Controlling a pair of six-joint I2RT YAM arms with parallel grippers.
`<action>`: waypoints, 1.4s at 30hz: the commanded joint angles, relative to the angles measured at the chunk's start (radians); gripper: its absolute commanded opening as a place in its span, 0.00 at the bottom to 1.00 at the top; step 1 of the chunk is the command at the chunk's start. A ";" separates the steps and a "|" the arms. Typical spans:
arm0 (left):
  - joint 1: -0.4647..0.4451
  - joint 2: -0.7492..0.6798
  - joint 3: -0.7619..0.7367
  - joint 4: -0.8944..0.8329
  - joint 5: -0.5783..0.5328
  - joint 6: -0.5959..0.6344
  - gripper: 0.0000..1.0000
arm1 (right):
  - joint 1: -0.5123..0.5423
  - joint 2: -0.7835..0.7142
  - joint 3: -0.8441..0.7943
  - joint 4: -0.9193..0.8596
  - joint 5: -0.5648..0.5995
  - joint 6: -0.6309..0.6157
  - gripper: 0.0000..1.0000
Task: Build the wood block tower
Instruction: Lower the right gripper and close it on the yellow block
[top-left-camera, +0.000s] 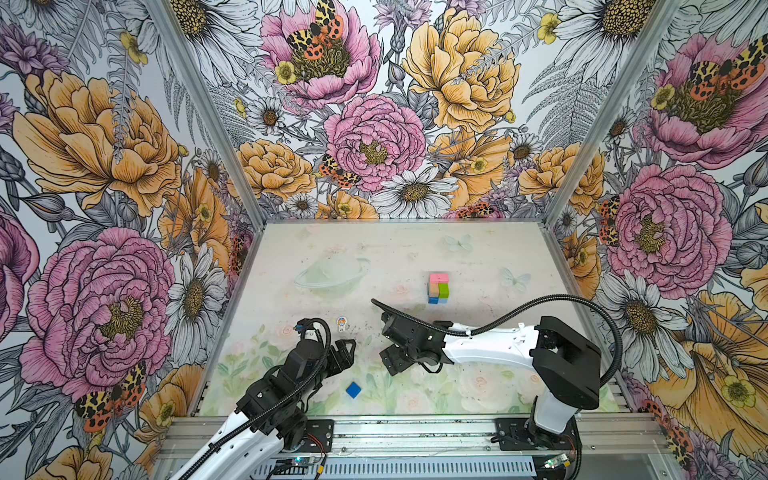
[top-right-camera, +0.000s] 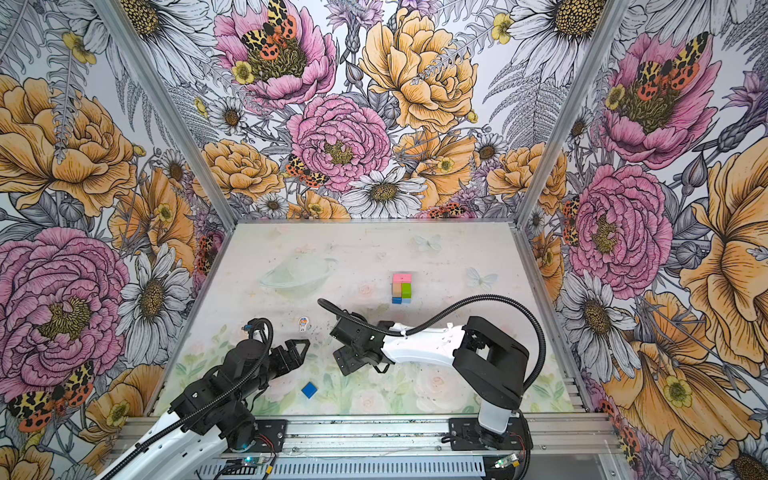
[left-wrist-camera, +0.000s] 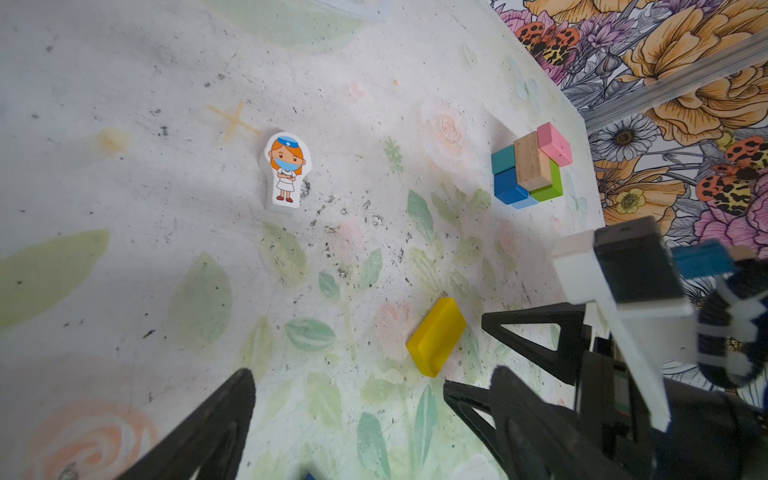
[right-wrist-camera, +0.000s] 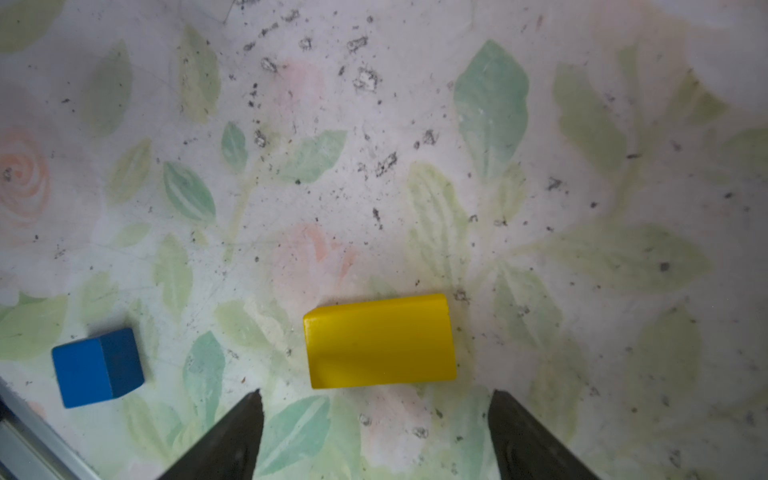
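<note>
My right gripper should next move down over the yellow brick (right-wrist-camera: 380, 340) until its fingers are on either side of both short ends of the yellow brick. The yellow brick lies lengthwise across the gap between the fingers.
The wood block tower (top-left-camera: 438, 287) (top-right-camera: 402, 287) stands right of the mat's middle. It has a pink brick on top, tan and green bricks under it, and blue and teal cubes at the base (left-wrist-camera: 530, 166). A yellow brick (right-wrist-camera: 380, 340) (left-wrist-camera: 436, 336) lies flat just beyond my open right gripper (right-wrist-camera: 376, 392) (top-left-camera: 392, 360), which hides it in both top views. A dark blue cube (top-left-camera: 353, 390) (right-wrist-camera: 97, 368) sits near the front edge. My left gripper (top-left-camera: 347, 353) (left-wrist-camera: 374, 370) stands open and holds nothing, left of the right one.
A small white nurse figure (top-left-camera: 341, 323) (left-wrist-camera: 286, 172) lies on the mat beyond my left gripper. Floral walls close in three sides. An aluminium rail (top-left-camera: 415, 432) carrying both arm bases runs along the front.
</note>
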 joint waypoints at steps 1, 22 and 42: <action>0.013 -0.008 -0.003 -0.007 0.023 0.004 0.90 | 0.007 0.023 0.036 0.025 -0.003 -0.032 0.87; 0.038 -0.002 0.010 -0.007 0.044 0.012 0.90 | -0.010 0.117 0.086 0.023 -0.010 -0.083 0.85; 0.051 -0.002 0.021 -0.005 0.056 0.019 0.90 | -0.019 0.122 0.090 -0.005 0.005 -0.072 0.59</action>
